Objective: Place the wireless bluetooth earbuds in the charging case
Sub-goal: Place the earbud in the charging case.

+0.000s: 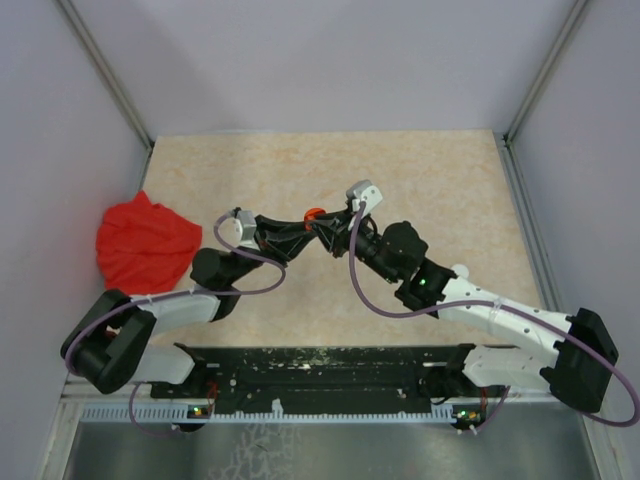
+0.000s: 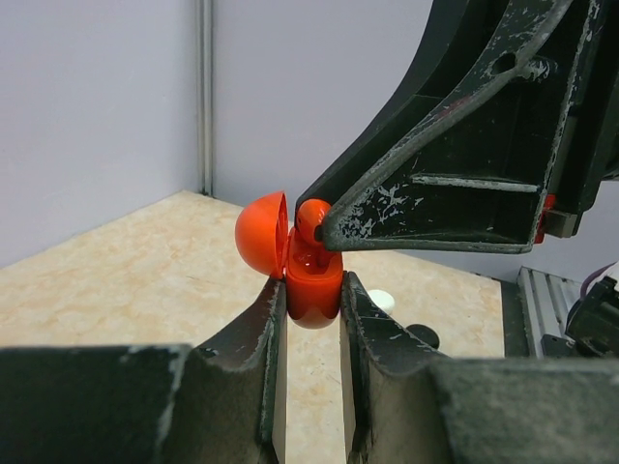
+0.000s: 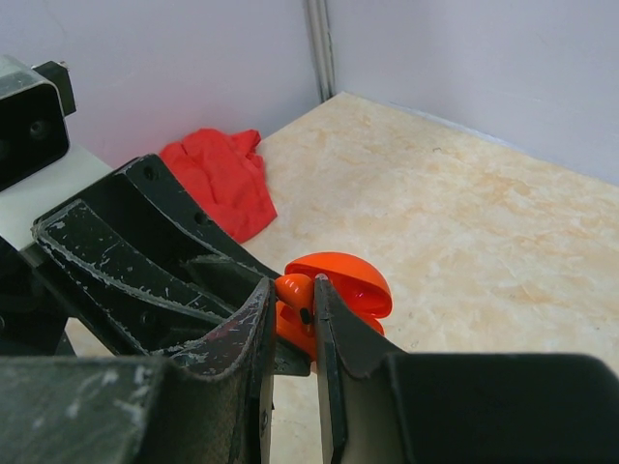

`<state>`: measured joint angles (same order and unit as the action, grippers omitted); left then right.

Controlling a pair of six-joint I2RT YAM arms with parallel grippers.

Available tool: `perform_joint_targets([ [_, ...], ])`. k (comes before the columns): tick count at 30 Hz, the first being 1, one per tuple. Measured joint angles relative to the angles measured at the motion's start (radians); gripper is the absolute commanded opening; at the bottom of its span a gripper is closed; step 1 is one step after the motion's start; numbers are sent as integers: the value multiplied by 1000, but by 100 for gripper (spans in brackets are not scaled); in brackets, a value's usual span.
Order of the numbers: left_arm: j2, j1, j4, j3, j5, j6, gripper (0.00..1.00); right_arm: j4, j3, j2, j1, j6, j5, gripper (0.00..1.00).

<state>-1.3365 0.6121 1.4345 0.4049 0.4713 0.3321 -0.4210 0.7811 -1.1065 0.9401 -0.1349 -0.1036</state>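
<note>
My right gripper should next tilt down toward the case's opening (image 1: pixel 314 215) (image 3: pixel 292 320) just below its fingers and let go of the earbud there, because the earbud still sticks out.
My left gripper (image 2: pixel 311 300) is shut on an orange-red charging case (image 2: pixel 311 285) with its round lid (image 2: pixel 261 235) flipped open to the left, held above the table. My right gripper (image 3: pixel 293 295) is shut on an orange-red earbud (image 3: pixel 297 291) and holds it at the case's open mouth; the earbud (image 2: pixel 312 217) also shows in the left wrist view under the right fingertips. In the top view the two grippers meet at the orange case (image 1: pixel 313 213) in the middle of the table. The case lid (image 3: pixel 343 280) shows behind the right fingers.
A crumpled red cloth (image 1: pixel 145 243) lies at the table's left edge and also shows in the right wrist view (image 3: pixel 221 178). A white round disc (image 2: pixel 380 300) and a black round disc (image 2: pixel 423 335) lie on the table beyond the left fingers.
</note>
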Motion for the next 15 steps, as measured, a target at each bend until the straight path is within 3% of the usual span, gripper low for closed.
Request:
perform_joint_targets([
  [15, 17, 1, -45, 0, 6, -68, 1, 120, 77, -36, 2, -27, -30, 13],
])
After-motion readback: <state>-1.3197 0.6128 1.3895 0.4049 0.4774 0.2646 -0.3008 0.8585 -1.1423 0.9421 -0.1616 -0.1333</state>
